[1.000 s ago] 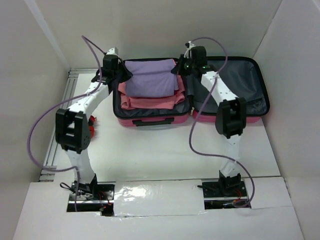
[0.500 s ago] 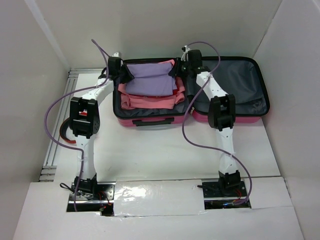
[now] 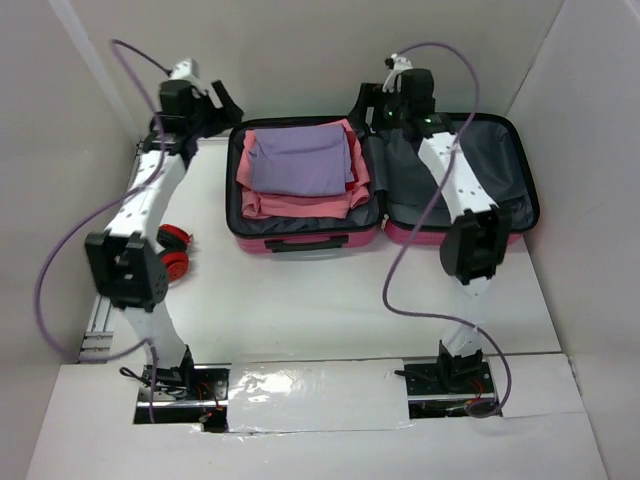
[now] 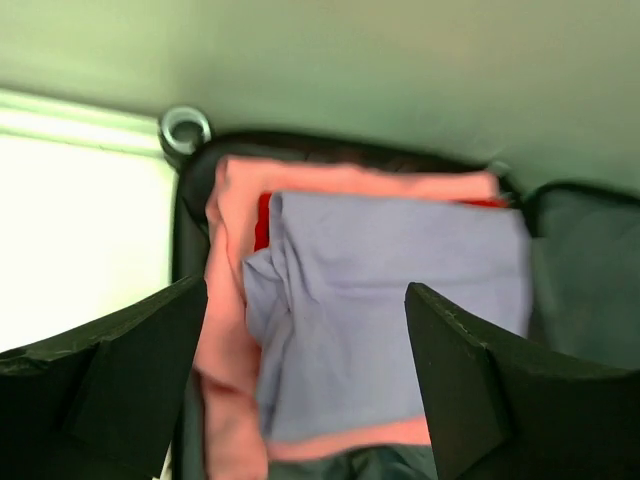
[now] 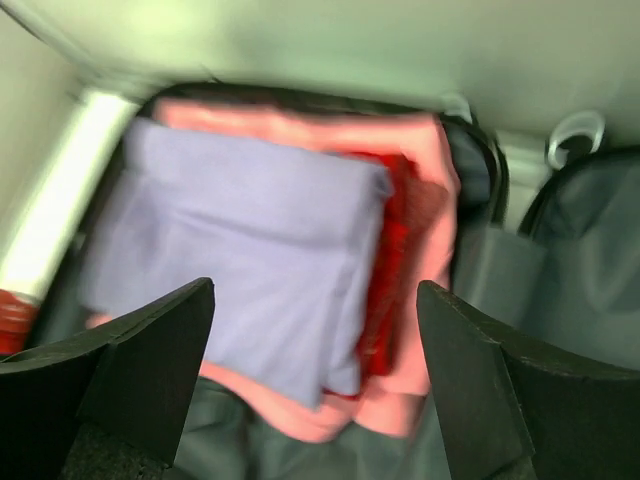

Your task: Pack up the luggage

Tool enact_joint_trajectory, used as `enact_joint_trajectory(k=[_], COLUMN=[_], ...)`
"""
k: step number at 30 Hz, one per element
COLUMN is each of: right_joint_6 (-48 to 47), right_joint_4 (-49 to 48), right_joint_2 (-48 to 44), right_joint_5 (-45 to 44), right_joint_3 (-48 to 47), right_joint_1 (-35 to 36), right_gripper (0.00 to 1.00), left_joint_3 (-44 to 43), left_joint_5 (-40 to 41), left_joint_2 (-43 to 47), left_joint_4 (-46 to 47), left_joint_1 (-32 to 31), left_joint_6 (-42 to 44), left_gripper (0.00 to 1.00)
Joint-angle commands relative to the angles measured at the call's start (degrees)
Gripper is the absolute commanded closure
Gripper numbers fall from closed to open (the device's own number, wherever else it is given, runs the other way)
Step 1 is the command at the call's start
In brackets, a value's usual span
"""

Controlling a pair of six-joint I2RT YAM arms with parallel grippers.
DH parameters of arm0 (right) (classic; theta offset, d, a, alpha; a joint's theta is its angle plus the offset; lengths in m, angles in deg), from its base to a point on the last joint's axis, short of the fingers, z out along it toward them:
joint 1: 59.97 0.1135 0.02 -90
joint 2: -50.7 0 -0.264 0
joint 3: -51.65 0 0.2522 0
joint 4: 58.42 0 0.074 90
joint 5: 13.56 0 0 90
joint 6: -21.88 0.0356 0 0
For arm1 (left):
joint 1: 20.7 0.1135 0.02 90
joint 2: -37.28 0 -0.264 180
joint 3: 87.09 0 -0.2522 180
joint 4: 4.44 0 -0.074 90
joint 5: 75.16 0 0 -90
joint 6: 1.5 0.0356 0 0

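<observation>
The bar side of the red-and-black ringed object (image 3: 174, 263) is next for my left gripper, which should swing back and down and turn onto it, because the object is still outside the luggage (image 3: 300, 243).
The luggage (image 3: 300, 243) lies open at the back of the table, pink shell toward me. Its left half holds a folded lavender garment (image 3: 300, 160) on top of pink clothes (image 3: 300, 203); a red piece (image 5: 395, 260) shows between them. The right half (image 3: 480, 170) shows only grey lining. My left gripper (image 3: 222, 108) hangs open above and beyond the luggage's far left corner. My right gripper (image 3: 372, 108) hangs open over the far end of the hinge. Both wrist views look down on the lavender garment (image 4: 390, 300) (image 5: 230, 250), with nothing between the fingers.
A red-and-black ringed object (image 3: 172, 250) lies on the table left of the luggage, beside the left arm. An aluminium rail (image 3: 100, 320) runs along the left edge. White walls close in the back and both sides.
Both grippers opened and let go of the lavender garment, which now lies on the pile. The left gripper rose and drew back to the far left; the right one lifted toward the back.
</observation>
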Motion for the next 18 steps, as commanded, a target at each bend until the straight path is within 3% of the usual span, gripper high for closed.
enact_joint_trajectory(k=[1, 5, 11, 15, 18], right_joint_6=[-1.4, -2.0, 1.3, 2.5, 2.5], right_joint_4=[-1.4, -4.1, -6.9, -8.6, -8.0], right_joint_2=[-12.1, -22.9, -30.1, -31.2, -30.2], right_joint_5=[-1.6, -1.6, -2.7, 0.4, 1.0], right_joint_3=[7.6, 19.8, 34.0, 37.6, 38.3], right_joint_1=[1.7, 5.9, 10.9, 12.1, 12.7], right_gripper=[0.12, 0.1, 0.07, 0.07, 0.07], left_joint_3=[5.0, 18.7, 39.3, 45.8, 47.9], left_joint_5=[1.9, 5.7, 8.1, 10.9, 7.4], left_joint_2=[12.7, 24.5, 38.9, 41.2, 39.6], left_joint_4=[-3.3, -9.7, -15.7, -18.5, -16.6], left_joint_1=[2.7, 10.0, 18.7, 25.0, 27.9], left_joint_6=[-0.7, -5.5, -10.1, -16.3, -20.5], left_gripper=[0.07, 0.07, 0.06, 0.04, 0.04])
